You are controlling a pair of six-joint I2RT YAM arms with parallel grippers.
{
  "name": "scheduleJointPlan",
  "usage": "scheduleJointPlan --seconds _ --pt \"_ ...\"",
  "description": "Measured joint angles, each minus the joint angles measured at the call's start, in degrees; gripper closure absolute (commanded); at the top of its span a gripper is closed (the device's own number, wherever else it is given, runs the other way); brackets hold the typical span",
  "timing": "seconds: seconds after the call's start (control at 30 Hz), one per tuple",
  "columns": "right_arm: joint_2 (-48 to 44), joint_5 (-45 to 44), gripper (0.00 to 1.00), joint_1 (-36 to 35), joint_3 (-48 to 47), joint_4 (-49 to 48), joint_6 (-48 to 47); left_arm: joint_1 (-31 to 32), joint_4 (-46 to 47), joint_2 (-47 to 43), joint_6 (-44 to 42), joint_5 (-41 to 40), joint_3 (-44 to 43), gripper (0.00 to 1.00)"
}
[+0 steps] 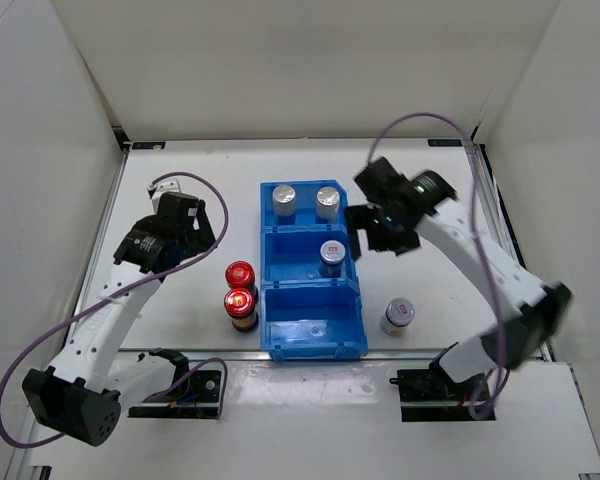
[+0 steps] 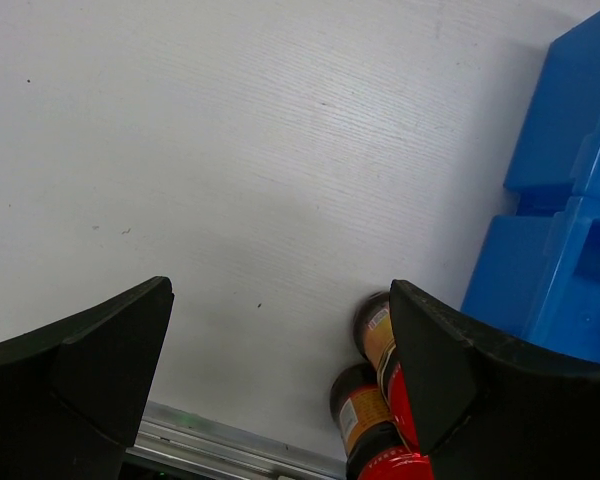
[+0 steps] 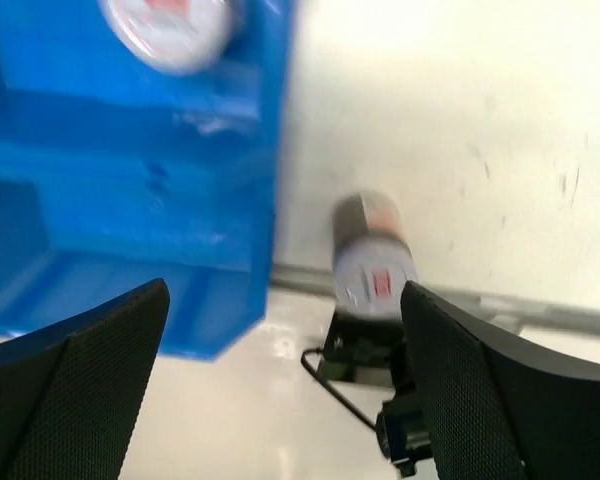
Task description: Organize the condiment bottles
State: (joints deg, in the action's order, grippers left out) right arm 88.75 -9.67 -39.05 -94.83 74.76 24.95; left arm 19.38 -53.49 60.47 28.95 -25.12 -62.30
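Note:
I should bring the open fingers of my right gripper back and down around the bottle's cap (image 1: 400, 311) next, because the white-capped bottle outside the bin stands below my right gripper and back from it.
Two silver-capped bottles (image 1: 283, 201) (image 1: 328, 201) stand in the far compartment of the blue bin (image 1: 310, 328). One white-capped bottle (image 1: 331, 255) stands in the middle compartment. The other white-capped bottle (image 1: 397, 316) stands on the table right of the bin; it also shows in the right wrist view (image 3: 375, 262). Two red-capped dark bottles (image 1: 239, 275) (image 1: 241, 306) stand left of the bin and show in the left wrist view (image 2: 377, 335) (image 2: 365, 412). My left gripper (image 1: 208, 228) (image 2: 280, 300) is open and empty, beyond the red-capped pair. My right gripper (image 1: 365, 225) (image 3: 285, 300) is open and empty, beside the bin's right wall.
The bin's near compartment holds nothing. The bin shows in the left wrist view (image 2: 570, 250) and the right wrist view (image 3: 130, 170). White walls enclose the table on three sides. Arm bases and cables (image 1: 435, 385) sit at the near edge.

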Motion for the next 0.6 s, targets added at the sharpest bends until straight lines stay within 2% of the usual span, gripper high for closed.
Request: scheduleJointPlan --seconds 0.07,0.17,0.37,0.6 --pt "-8.48 -0.72 0.00 0.39 7.02 0.50 2.99 0.37 0.02 0.00 0.11 -0.07 0.39 0.00" --pt "-14.93 -0.26 0.00 1.99 17.27 2.01 7.63 2.23 0.02 -0.24 0.28 -0.31 1.14 0.00" --pt "-11.54 2.36 0.00 3.19 30.86 2.16 14.40 5.55 1.46 -1.57 0.44 -0.85 4.68 0.00" --pt "-11.52 3.50 0.00 3.21 34.45 1.64 17.53 5.88 1.64 -3.32 0.68 -0.74 6.38 0.00"
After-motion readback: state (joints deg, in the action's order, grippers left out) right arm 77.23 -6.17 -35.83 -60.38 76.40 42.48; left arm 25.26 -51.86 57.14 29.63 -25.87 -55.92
